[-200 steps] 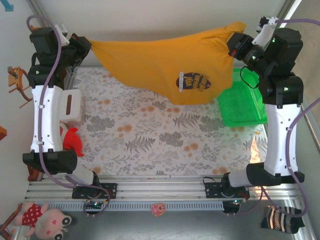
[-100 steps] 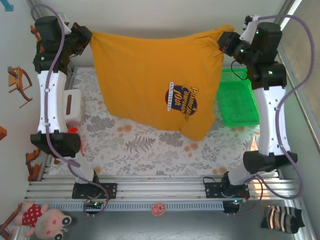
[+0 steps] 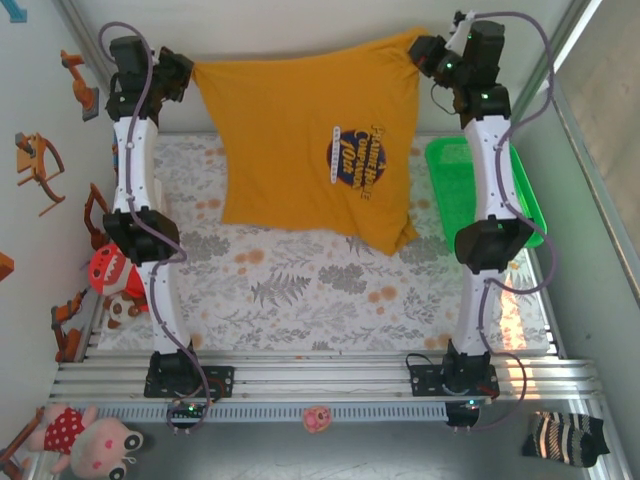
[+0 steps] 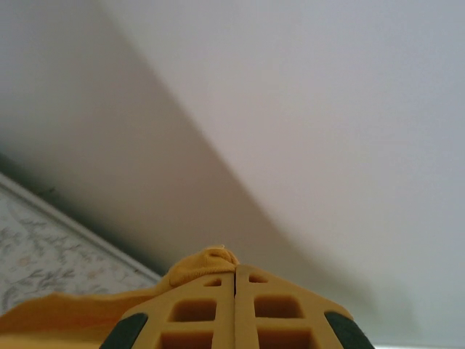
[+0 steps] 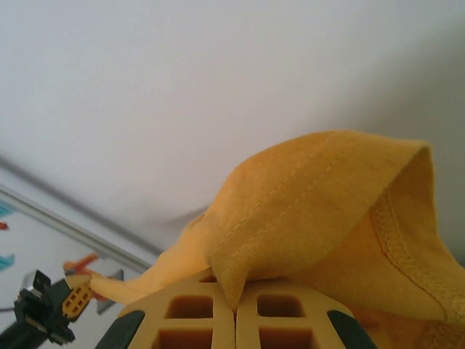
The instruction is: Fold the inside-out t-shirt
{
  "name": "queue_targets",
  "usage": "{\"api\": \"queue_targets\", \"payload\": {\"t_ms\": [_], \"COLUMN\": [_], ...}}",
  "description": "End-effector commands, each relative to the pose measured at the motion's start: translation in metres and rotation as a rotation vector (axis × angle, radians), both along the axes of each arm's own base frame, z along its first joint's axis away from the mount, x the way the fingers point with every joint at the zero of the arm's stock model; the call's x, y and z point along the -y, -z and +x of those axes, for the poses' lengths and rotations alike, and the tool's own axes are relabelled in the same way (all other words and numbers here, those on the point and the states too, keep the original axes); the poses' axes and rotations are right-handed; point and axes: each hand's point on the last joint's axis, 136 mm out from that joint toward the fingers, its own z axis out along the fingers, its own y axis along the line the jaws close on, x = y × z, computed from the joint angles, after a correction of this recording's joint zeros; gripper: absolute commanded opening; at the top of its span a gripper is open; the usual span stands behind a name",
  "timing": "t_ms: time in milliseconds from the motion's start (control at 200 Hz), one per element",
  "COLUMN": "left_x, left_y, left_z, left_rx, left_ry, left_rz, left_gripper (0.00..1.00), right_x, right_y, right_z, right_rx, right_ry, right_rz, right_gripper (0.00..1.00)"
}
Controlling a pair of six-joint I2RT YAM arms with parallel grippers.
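Observation:
My right gripper should next move back and down onto the bare patterned cloth (image 3: 402, 280) and release the shirt's corner there, as the shirt still hangs in the air.
The mustard-yellow t-shirt (image 3: 300, 150) hangs spread in the air above the far half of the table, its dark printed lettering (image 3: 362, 155) facing up. My left gripper (image 3: 190, 75) is shut on its far-left corner, and a small bunch of yellow cloth (image 4: 207, 262) pokes out past the fingertips. My right gripper (image 3: 425, 50) is shut on the far-right corner, where a stitched hem fold (image 5: 312, 211) drapes over the closed jaws. The shirt's lower edge dangles just over the patterned cloth on the table (image 3: 300, 290).
A green plastic basket (image 3: 520, 200) lies at the right, partly behind the right arm. Toys sit at the left edge (image 3: 110, 275) and below the rail (image 3: 85, 435). A striped sock (image 3: 565, 437) lies at the bottom right. The back wall stands close behind both grippers.
Both arms have stretched downward and toward the back wall, lowering the shirt. The shirt has swung out from a bunched drape to a flatter, wider spread, and the print has shifted toward the back wall.

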Motion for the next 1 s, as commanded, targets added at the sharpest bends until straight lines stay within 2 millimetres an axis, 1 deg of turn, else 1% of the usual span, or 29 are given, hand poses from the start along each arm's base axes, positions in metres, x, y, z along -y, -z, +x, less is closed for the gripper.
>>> {"api": "queue_targets", "payload": {"t_ms": [0, 60, 75, 125, 185, 255, 295, 305, 340, 371, 381, 406, 411, 446, 451, 516, 526, 551, 576, 586, 606, 646, 661, 671, 711, 766, 826, 911, 991], "left_x": [-0.012, -0.016, -0.017, -0.016, -0.013, -0.008, -0.005, -0.004, -0.005, -0.005, -0.005, -0.005, -0.005, -0.008, -0.008, -0.010, -0.010, -0.008, -0.007, -0.007, -0.005, -0.003, -0.002, -0.002, 0.000, 0.001, 0.000, -0.001, -0.003], "left_y": [-0.147, -0.162, -0.163, -0.163, -0.154, -0.130, -0.109, -0.111, -0.086, -0.066, -0.055, -0.040, -0.042, -0.001, -0.002, 0.068, 0.072, 0.102, 0.125, 0.129, 0.152, 0.183, 0.195, 0.201, 0.226, 0.252, 0.275, 0.295, 0.308], "left_z": [-0.050, -0.063, -0.065, -0.072, -0.077, -0.082, -0.085, -0.090, -0.095, -0.101, -0.101, -0.109, -0.111, -0.117, -0.120, -0.143, -0.146, -0.157, -0.168, -0.171, -0.181, -0.198, -0.204, -0.208, -0.224, -0.243, -0.262, -0.284, -0.304], "left_rx": [0.355, 0.387, 0.386, 0.377, 0.345, 0.275, 0.225, 0.228, 0.173, 0.143, 0.126, 0.109, 0.117, 0.046, 0.051, -0.084, -0.091, -0.150, -0.191, -0.199, -0.247, -0.310, -0.335, -0.351, -0.416, -0.502, -0.588, -0.673, -0.742], "left_ry": [-0.033, -0.041, -0.041, -0.035, -0.014, 0.015, 0.031, 0.033, 0.033, 0.030, 0.030, 0.027, 0.024, 0.010, 0.009, 0.000, -0.002, 0.000, 0.005, 0.003, 0.005, 0.004, 0.004, 0.005, 0.009, 0.017, 0.012, 0.009, -0.001], "left_rz": [-0.055, -0.030, -0.025, -0.011, 0.013, 0.051, 0.070, 0.075, 0.093, 0.102, 0.103, 0.107, 0.108, 0.106, 0.106, 0.107, 0.108, 0.103, 0.099, 0.096, 0.093, 0.090, 0.092, 0.094, 0.106, 0.123, 0.153, 0.184, 0.215], "left_gripper": [0.00, 0.00, 0.00, 0.00, 0.00, 0.00, 0.00, 0.00, 0.00, 0.00, 0.00, 0.00, 0.00, 0.00, 0.00, 0.00, 0.00, 0.00, 0.00, 0.00, 0.00, 0.00, 0.00, 0.00, 0.00, 0.00, 0.00, 0.00, 0.00], "right_x": [0.042, 0.052, 0.054, 0.058, 0.054, 0.049, 0.045, 0.045, 0.041, 0.037, 0.035, 0.031, 0.030, 0.022, 0.022, 0.007, 0.005, 0.001, -0.002, -0.003, -0.004, -0.006, -0.008, -0.007, -0.009, -0.009, -0.008, -0.008, -0.007], "right_y": [-0.138, -0.147, -0.150, -0.145, -0.134, -0.108, -0.083, -0.076, -0.052, -0.025, -0.017, 0.005, 0.010, 0.045, 0.050, 0.121, 0.133, 0.162, 0.190, 0.202, 0.221, 0.259, 0.268, 0.280, 0.310, 0.340, 0.361, 0.380, 0.390], "right_z": [-0.063, -0.075, -0.079, -0.085, -0.091, -0.094, -0.098, -0.099, -0.105, -0.109, -0.112, -0.117, -0.118, -0.128, -0.129, -0.153, -0.157, -0.167, -0.178, -0.182, -0.191, -0.210, -0.216, -0.222, -0.240, -0.261, -0.280, -0.300, -0.315], "right_rx": [0.343, 0.369, 0.375, 0.364, 0.338, 0.278, 0.229, 0.213, 0.174, 0.127, 0.111, 0.072, 0.063, 0.006, -0.005, -0.127, -0.149, -0.202, -0.255, -0.279, -0.318, -0.394, -0.411, -0.435, -0.497, -0.570, -0.627, -0.695, -0.740], "right_ry": [0.088, 0.120, 0.130, 0.141, 0.121, 0.090, 0.075, 0.072, 0.061, 0.054, 0.050, 0.046, 0.044, 0.037, 0.038, 0.028, 0.028, 0.024, 0.023, 0.020, 0.018, 0.021, 0.024, 0.027, 0.025, 0.032, 0.035, 0.034, 0.032], "right_rz": [0.091, 0.076, 0.071, 0.051, 0.033, 0.024, 0.022, 0.022, 0.018, 0.008, 0.005, -0.005, -0.006, -0.023, -0.025, -0.092, -0.102, -0.124, -0.136, -0.140, -0.143, -0.157, -0.161, -0.165, -0.177, -0.197, -0.234, -0.253, -0.283], "right_gripper": [0.00, 0.00, 0.00, 0.00, 0.00, 0.00, 0.00, 0.00, 0.00, 0.00, 0.00, 0.00, 0.00, 0.00, 0.00, 0.00, 0.00, 0.00, 0.00, 0.00, 0.00, 0.00, 0.00, 0.00, 0.00, 0.00, 0.00, 0.00, 0.00]}}
